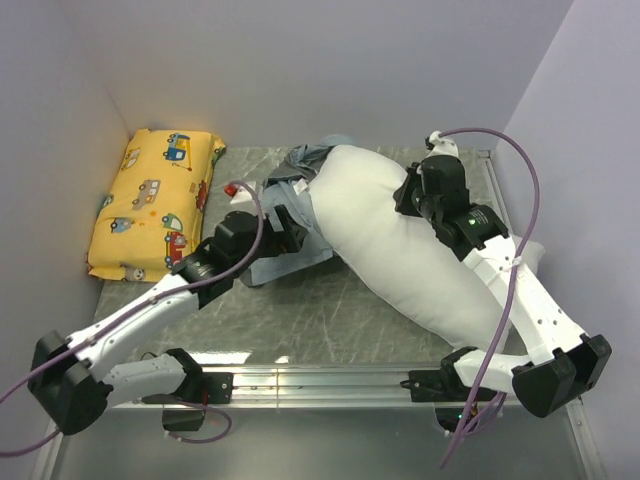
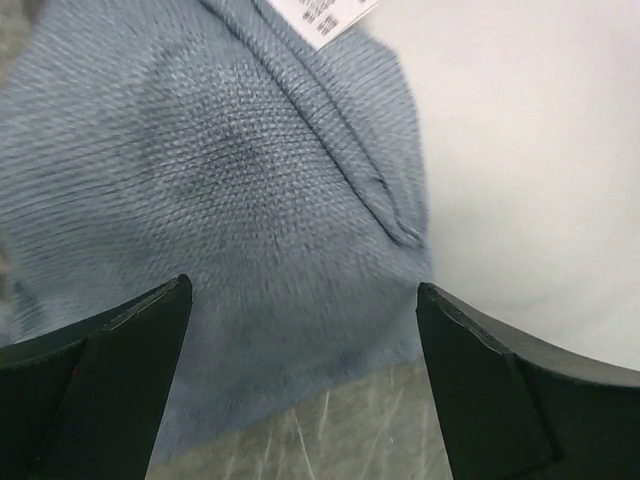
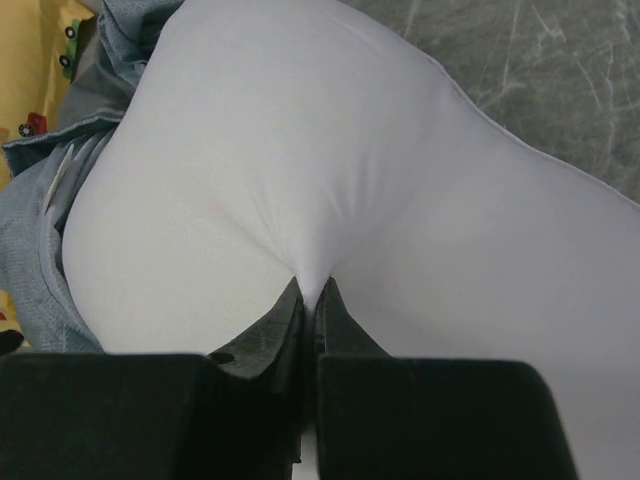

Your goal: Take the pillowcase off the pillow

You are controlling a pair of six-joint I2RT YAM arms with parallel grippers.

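Observation:
My left gripper lowers onto the pillowcase (image 2: 265, 275) beside the hem next and closes on a fold, as the grey cloth lies unpinched below its open fingers.
The white pillow (image 1: 400, 245) lies diagonally across the table, almost wholly bare. The grey pillowcase (image 1: 295, 215) is bunched at its far-left end, lighter blue-grey inside showing, also in the left wrist view (image 2: 230, 190). My left gripper (image 1: 290, 232) is open, its fingers (image 2: 120, 360) straddling the pillowcase's edge well above the table. My right gripper (image 1: 408, 195) is shut, pinching a fold of the pillow's white fabric (image 3: 312, 285). The pillow fills the right wrist view (image 3: 330, 150), with pillowcase (image 3: 40, 230) at its left.
A smaller yellow cartoon-car pillow (image 1: 155, 200) lies at the far left against the wall. Purple-grey walls enclose the table on three sides. A white label (image 2: 325, 15) shows on the pillowcase. A metal rail (image 1: 320, 380) runs along the near edge.

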